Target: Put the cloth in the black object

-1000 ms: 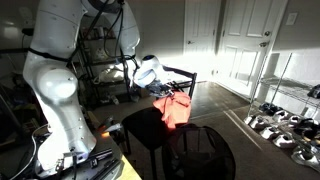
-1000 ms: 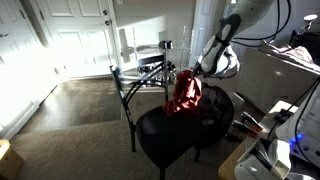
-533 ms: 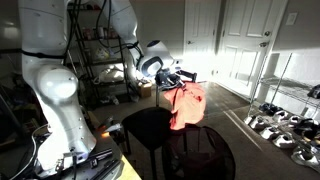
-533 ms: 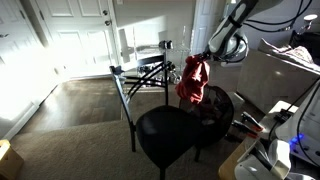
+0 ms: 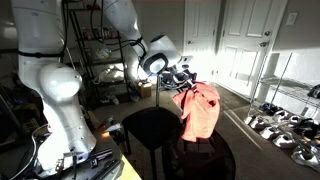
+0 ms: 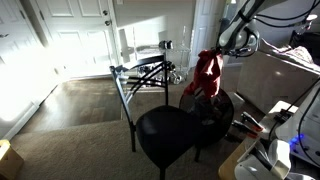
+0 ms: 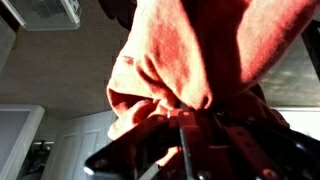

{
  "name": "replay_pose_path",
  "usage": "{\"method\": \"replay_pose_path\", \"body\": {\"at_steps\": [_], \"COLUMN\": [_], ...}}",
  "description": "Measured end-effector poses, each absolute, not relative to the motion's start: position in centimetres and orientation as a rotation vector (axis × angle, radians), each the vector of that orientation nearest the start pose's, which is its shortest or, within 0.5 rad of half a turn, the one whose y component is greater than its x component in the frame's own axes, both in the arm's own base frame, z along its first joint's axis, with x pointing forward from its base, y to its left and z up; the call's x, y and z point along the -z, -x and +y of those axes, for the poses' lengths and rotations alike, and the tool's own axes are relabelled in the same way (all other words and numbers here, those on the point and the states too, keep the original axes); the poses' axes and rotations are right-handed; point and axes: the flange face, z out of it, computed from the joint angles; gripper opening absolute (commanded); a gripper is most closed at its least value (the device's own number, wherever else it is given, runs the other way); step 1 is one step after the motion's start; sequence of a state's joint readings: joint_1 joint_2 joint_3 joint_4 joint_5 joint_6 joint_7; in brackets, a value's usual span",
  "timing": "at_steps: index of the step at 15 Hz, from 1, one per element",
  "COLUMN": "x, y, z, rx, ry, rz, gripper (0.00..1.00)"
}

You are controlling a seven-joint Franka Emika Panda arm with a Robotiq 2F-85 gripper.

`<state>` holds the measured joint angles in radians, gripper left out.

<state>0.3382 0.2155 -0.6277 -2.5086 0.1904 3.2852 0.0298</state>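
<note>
Next, my gripper stays high, shifts slightly above the black object with a small turn, then opens, since the red-orange cloth's lower end hangs over the opening (image 5: 204, 152).
A red-orange cloth (image 5: 199, 110) hangs from my gripper (image 5: 183, 78), which is shut on its top edge. The cloth also shows in an exterior view (image 6: 207, 73) and fills the wrist view (image 7: 185, 55), where the jaws (image 7: 183, 118) pinch it. It hangs in the air above a black round bin-like object (image 5: 205, 152), seen in an exterior view (image 6: 207, 108) behind the chair. The cloth's lower end is just over the black object's opening.
A black chair (image 5: 150, 126) stands beside the black object; it also shows in an exterior view (image 6: 172, 132). A metal rack (image 6: 145, 75) stands behind. Wire shelves with shoes (image 5: 285, 120) stand at the side. Doors (image 5: 243, 40) lie beyond.
My gripper has risen and moved sideways with the cloth, from over the chair to above the black object. The cloth now hangs freely, lifted higher.
</note>
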Motion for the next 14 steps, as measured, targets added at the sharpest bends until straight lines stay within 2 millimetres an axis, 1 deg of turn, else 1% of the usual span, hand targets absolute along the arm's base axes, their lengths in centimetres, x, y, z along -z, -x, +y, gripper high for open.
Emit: {"method": "replay_pose_path", "body": {"at_steps": [3,4,7,9,11,14], "x": [-28.3,-28.5,-29.8,-30.8,-31.3,-31.6], "y": [-47.6,-47.4,-46.7,-45.8,-45.0,-44.0], "z": [-17.3,-17.2,-17.0,-17.3,-17.9,-19.3], "rx": [0.957,0.957,0.982,0.999,1.005,1.010], "ry": [3.086,3.074,3.011,2.969,2.942,2.920], "rz": [0.768,0.782,0.820,0.846,0.879,0.938], "gripper": [0.03,0.03,0.03,0.03,0.03,0.03]}}
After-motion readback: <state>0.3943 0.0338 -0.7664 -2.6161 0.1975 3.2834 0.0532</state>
